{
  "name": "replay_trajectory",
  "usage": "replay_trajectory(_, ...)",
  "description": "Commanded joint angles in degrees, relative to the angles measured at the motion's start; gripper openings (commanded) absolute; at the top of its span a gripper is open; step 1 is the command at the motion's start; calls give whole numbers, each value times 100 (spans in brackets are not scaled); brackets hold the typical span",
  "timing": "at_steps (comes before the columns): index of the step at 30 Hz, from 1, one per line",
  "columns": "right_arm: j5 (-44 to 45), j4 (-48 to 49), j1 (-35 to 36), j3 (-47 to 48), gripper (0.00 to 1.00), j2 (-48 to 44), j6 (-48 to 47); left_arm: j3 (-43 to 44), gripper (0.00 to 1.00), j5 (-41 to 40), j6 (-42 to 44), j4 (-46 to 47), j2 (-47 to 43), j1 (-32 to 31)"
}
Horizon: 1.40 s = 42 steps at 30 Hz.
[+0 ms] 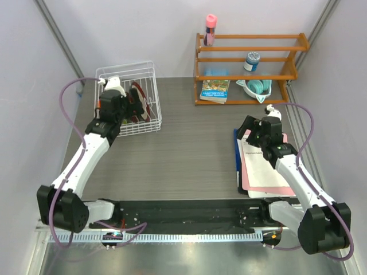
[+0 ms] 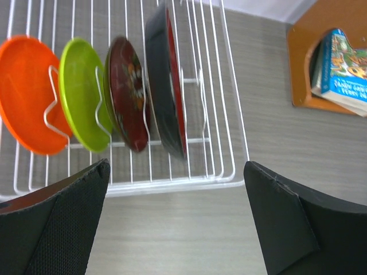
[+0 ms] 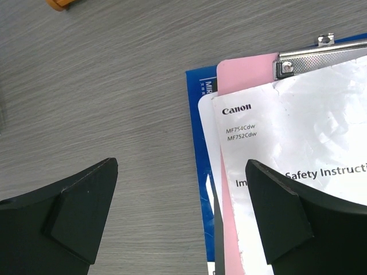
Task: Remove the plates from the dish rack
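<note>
The large plate stands edge-on beside empty wires, so its near rim gets my left gripper next, as the gripper lowers toward the rack's shelf side.
Four plates stand upright in the white wire dish rack (image 2: 229, 114): an orange plate (image 2: 23, 91), a lime green plate (image 2: 80, 91), a dark red floral plate (image 2: 129, 91), and a larger plate (image 2: 169, 86) seen edge-on with a dark back and red face. My left gripper (image 2: 176, 165) is open and holds nothing, hovering over the front part of the rack. From above, the left gripper (image 1: 133, 107) is at the rack (image 1: 153, 97). My right gripper (image 3: 182, 164) is open and holds nothing, far from the rack over the left edge of a clipboard of papers (image 3: 298, 132).
An orange wooden three-tier shelf (image 1: 246, 63) stands at the back right with a book (image 1: 215, 90), a teal dish (image 1: 258, 86), a jar (image 1: 251, 60) and a pink-capped bottle (image 1: 210, 28). The clipboard (image 1: 261, 172) lies at the right. Bare table stretches between rack and clipboard.
</note>
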Motion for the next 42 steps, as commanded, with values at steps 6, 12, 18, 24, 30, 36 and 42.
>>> replay_trajectory(6, 37, 305, 5, 241, 100, 447, -150, 669, 99, -1541, 586, 1370, 1349, -513)
replay_trajectory(12, 2, 367, 5, 312, 100, 764, -203, 836, 76, -2438, 638, 1801, 2078, -627)
replay_trajectory(18, 55, 490, 5, 277, 100, 852, -203, 1003, 24, -3009, 876, 1819, 2326, -812)
replay_trajectory(24, 11, 508, 5, 268, 100, 949, -168, 959, 0, -3361, 1007, 1837, 2361, -961)
replay_trajectory(30, -41, 499, 5, 242, 100, 949, -150, 1319, 0, -4011, 1578, 1801, 2423, -1304)
replay_trajectory(36, -94, 472, 5, 242, 99, 808, -141, 1952, 0, -4819, 2456, 1932, 2362, -1612)
replay_trajectory(42, -94, 385, -3, 233, 99, 580, -159, 2427, 0, -5278, 3168, 2003, 2010, -1805)
